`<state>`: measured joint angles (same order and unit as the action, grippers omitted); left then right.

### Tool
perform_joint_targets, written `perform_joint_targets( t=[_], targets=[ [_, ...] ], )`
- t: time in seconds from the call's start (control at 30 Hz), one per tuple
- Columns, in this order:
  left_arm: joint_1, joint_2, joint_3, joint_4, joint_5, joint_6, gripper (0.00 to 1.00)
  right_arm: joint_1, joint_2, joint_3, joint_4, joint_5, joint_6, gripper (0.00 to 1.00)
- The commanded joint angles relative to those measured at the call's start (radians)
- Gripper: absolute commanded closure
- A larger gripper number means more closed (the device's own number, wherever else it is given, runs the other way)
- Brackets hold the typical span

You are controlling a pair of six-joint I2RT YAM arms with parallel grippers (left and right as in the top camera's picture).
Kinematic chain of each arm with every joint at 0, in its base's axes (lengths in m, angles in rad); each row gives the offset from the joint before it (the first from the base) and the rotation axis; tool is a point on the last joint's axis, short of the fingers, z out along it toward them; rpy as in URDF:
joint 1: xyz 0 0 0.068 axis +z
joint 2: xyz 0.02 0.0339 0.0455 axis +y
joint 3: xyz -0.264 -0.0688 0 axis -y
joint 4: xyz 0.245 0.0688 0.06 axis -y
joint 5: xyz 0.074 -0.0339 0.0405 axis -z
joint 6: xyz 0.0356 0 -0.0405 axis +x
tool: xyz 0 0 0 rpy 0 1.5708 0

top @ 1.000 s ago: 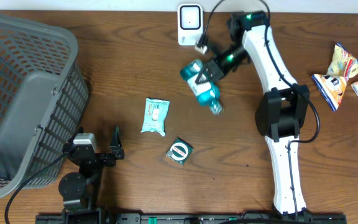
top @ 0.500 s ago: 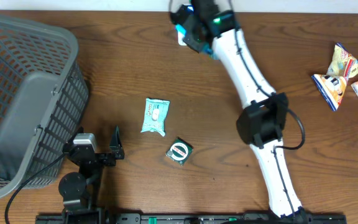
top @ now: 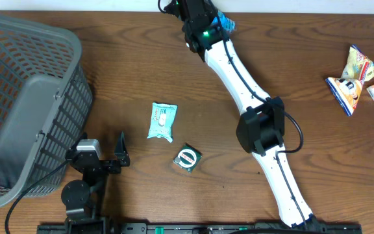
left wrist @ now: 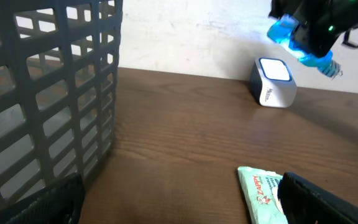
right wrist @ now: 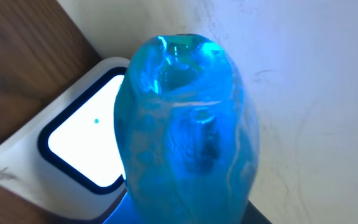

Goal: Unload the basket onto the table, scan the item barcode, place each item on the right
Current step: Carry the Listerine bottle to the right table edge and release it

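Observation:
My right gripper swings to the right and slightly toward the bottom of the overhead view next, over the open tabletop by the snack packets, then lowers and releases the bottle [right wrist: 185, 124].
A blue translucent bottle [right wrist: 185, 124] fills the right wrist view, my right gripper [right wrist: 185, 214] shut on it low in the frame. It hangs just over the white barcode scanner [right wrist: 73, 155], whose lit window faces up. From the left wrist view, the bottle [left wrist: 298, 40] is tilted in the air above and to the right of the scanner [left wrist: 272, 81] by the back wall. Overhead, only the bottle's end [top: 224, 23] shows past the right gripper [top: 200, 23]; the arm hides the scanner. My left gripper [top: 102, 153] rests open and empty at the front left.
A grey basket [top: 24, 97] stands at the left. A pale green wipes pack [top: 162, 121] and a small square green item [top: 187, 158] with a round white label lie mid-table, the pack just ahead of my left fingers [left wrist: 328, 199]. Snack packets [top: 356, 75] lie at the right edge.
My right arm has carried the bottle from mid-table straight back, until it hangs over the scanner by the wall. The left arm has not moved.

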<state>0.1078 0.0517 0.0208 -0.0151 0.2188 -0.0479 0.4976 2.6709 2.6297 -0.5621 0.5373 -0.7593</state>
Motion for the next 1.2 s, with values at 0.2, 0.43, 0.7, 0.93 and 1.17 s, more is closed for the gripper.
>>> perform_joint_targets(
  t=[0.2,0.43,0.7,0.93,1.17],
  targets=[
    [0.0,-0.002,-0.017,-0.033,0.013,0.002,0.02,0.005,-0.018,0.007,0.061,0.058,-0.05,0.99],
    [0.0,-0.002,-0.017,-0.033,0.013,0.002,0.02,0.005,-0.018,-0.02,0.065,0.058,-0.06,0.99],
    [0.0,-0.002,-0.017,-0.033,0.012,0.002,0.02,-0.023,-0.019,-0.02,0.056,0.222,0.09,0.99],
    [0.0,-0.002,-0.017,-0.033,0.013,0.002,0.02,-0.186,-0.019,-0.02,-0.237,0.373,0.359,0.99],
    [0.0,-0.002,-0.017,-0.033,0.012,0.002,0.02,-0.42,-0.019,-0.021,-0.558,0.283,0.666,0.99]
  ],
)
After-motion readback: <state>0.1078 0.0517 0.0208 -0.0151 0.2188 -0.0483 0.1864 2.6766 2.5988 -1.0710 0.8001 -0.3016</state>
